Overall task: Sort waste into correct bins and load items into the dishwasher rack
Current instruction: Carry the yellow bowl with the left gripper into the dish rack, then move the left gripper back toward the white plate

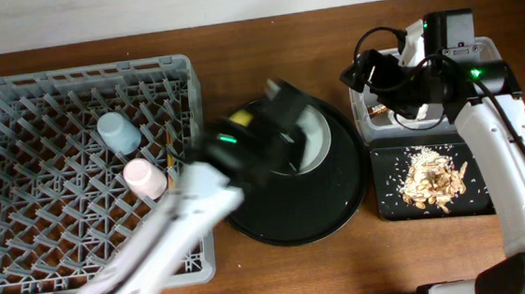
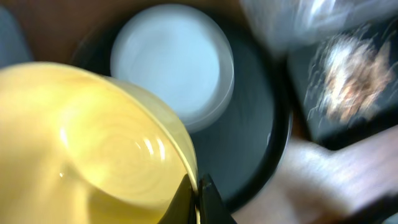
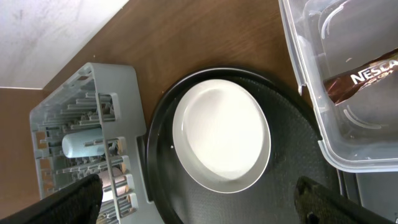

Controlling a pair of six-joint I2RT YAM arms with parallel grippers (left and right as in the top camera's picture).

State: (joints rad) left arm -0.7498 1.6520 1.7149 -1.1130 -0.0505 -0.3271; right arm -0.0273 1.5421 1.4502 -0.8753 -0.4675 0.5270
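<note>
I will swing my left gripper over the rack's far corner between blue cup point(image 1: 117, 132) and tray point(image 1: 389, 207) next, and then I will tilt and lower the yellow bowl.
My left gripper point(image 2: 198, 200) is shut on the rim of the yellow bowl point(image 2: 87, 149) and holds it above the round black tray's left side; in the overhead view it is motion-blurred point(image 1: 265, 119). The pale plate point(image 1: 317, 143) lies on that tray and also shows in the right wrist view point(image 3: 221, 134). My right gripper point(image 3: 202, 205) is open and empty, hovering by the clear tub point(image 1: 378, 124). The gold wrapper point(image 3: 367, 78) lies in the tub. Food scraps point(image 1: 431, 179) lie in the black rectangular tray point(image 1: 389, 207). The blue cup point(image 1: 117, 132), pink cup point(image 1: 145, 178) and chopsticks point(image 1: 169, 147) are in the rack point(image 1: 16, 110). I cannot make out the napkin.
The large round black tray point(image 1: 296, 215) sits between the rack and the two bins. The rack fills the table's left side. My right arm and its cables hang over the clear tub. The wall edge runs along the back of the table.
</note>
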